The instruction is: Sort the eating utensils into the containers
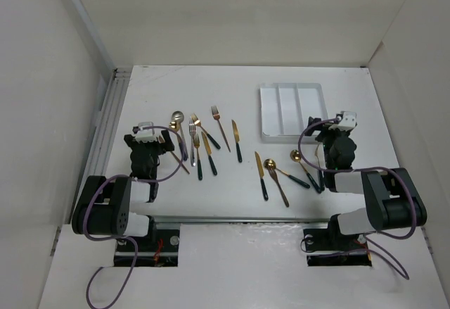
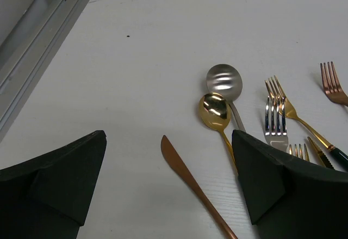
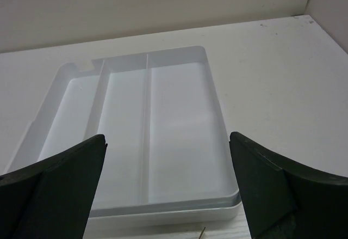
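Observation:
My right gripper pulls back, tilts its fingers down and lowers them around the utensil's middle (image 1: pixel 319 166) next, since the thin utensil lies before the tray's near rim.
Eating utensils lie scattered on the white table: a left cluster (image 1: pixel 193 143), one knife (image 1: pixel 237 140) in the middle, and a right group (image 1: pixel 281 172). The white tray (image 1: pixel 266 115) of three long containers stands empty at the back right. My left gripper (image 2: pixel 168 163) is open low over the table (image 2: pixel 136 86), with a copper knife (image 2: pixel 190 182) lying between its fingers, untouched. Just beyond are a gold spoon (image 2: pixel 213 111), a silver spoon (image 2: pixel 223 79) and forks (image 2: pixel 276 120). My right gripper (image 3: pixel 168 168) is open and empty, facing the tray's near rim (image 3: pixel 163 209).
An aluminium rail (image 1: pixel 109 122) runs along the table's left side, also visible in the left wrist view as the rail (image 2: pixel 32 70). White enclosure walls stand on the left, back and right. A thin utensil tip (image 3: pixel 202 231) shows just before the tray.

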